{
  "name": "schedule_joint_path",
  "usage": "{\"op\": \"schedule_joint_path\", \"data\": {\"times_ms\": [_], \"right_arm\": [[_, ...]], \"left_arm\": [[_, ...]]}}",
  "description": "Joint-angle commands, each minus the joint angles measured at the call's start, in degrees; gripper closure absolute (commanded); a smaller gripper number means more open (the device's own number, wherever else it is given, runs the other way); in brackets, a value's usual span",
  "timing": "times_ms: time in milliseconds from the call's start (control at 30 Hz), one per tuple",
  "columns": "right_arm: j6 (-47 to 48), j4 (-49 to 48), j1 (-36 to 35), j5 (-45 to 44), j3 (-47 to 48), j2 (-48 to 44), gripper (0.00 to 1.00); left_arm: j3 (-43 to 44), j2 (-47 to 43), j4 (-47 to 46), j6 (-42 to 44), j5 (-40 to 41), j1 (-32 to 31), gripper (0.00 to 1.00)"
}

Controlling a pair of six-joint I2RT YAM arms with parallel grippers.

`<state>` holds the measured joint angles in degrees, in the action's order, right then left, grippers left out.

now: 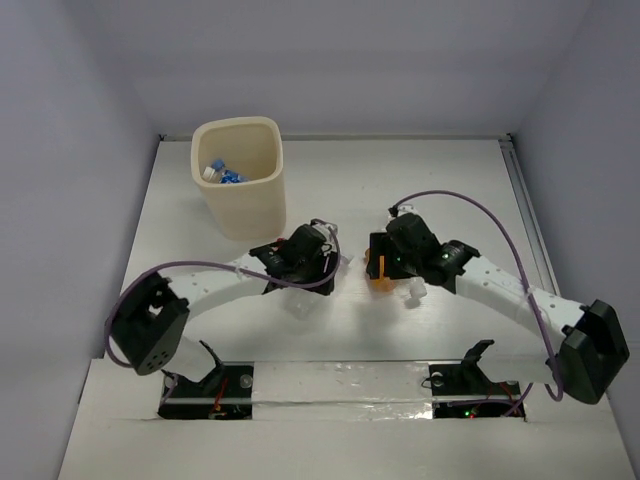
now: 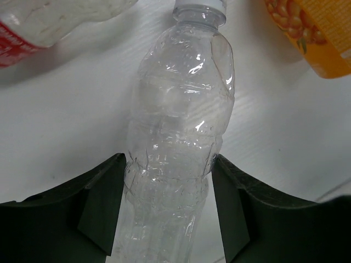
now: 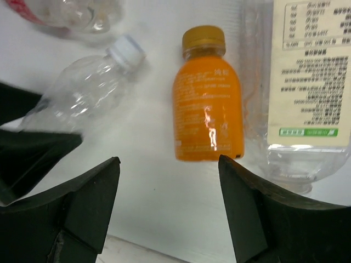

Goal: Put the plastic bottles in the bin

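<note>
The bin's opening (image 1: 246, 150) is higher and farther outward, so my left gripper will lift the clear bottle above the bin's rim, move it outward over the opening and let it go.
A clear unlabelled bottle (image 2: 178, 109) with a white cap lies on the white table. My left gripper (image 2: 168, 159) is shut on its lower body, with a finger touching each side. It also shows in the right wrist view (image 3: 82, 90). My right gripper (image 3: 170, 164) is open and empty, just short of the base of the orange bottle (image 3: 208, 104), which lies flat. A cream-labelled clear bottle (image 3: 299, 82) lies to its right and a red-labelled one (image 2: 33, 27) lies further off. The cream bin (image 1: 238, 185) stands at the back left and holds blue-labelled bottles (image 1: 225, 173).
Both grippers, left (image 1: 303, 280) and right (image 1: 395, 272), work close together at mid-table, with the orange bottle (image 1: 380, 270) under the right one. The bin stands just behind the left gripper. Grey walls close in the table's sides and back.
</note>
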<state>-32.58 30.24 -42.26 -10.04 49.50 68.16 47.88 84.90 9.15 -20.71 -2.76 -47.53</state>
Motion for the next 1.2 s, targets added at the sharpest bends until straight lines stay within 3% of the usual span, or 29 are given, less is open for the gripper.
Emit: {"op": "schedule_joint_path", "data": {"times_ms": [0,200,333,667,800,1000,1067,1133,1167], "right_arm": [[3.7,0.2,2.1,0.9,4.8,2.8,0.22],[6.6,-0.1,3.1,3.0,8.4,9.9,0.22],[7.9,0.2,3.1,3.7,8.5,13.8,0.21],[8.3,-1.8,3.1,5.2,5.4,17.2,0.13],[7.9,-3.6,3.1,6.4,3.9,17.4,0.15],[7.8,-4.0,3.1,7.1,3.6,18.7,0.18],[8.1,-4.0,3.1,7.1,3.7,18.9,0.22],[8.1,-3.8,3.1,7.3,3.8,18.7,0.30],[8.1,-3.6,3.1,7.3,4.3,18.3,0.32]], "left_arm": [[1.3,-10.5,4.1,-2.8,0.8,-0.1,0.55],[10.4,-23.4,13.3,-5.7,10.1,-0.1,0.56],[19.5,-24.5,15.8,-4.5,13.6,3.6,0.56],[41.5,-14.1,11.4,2.0,8.2,25.2,0.55],[43.0,-9.5,8.2,2.3,7.0,31.3,0.56],[40.9,-6.2,0.1,3.3,10.4,34.8,0.54],[39.5,-5.5,-1.9,4.4,11.7,34.8,0.47],[38.8,-4.8,-3.3,5.1,11.7,36.2,0.28],[38.7,-4.6,-3.3,5.1,11.6,36.2,0.25]]}}
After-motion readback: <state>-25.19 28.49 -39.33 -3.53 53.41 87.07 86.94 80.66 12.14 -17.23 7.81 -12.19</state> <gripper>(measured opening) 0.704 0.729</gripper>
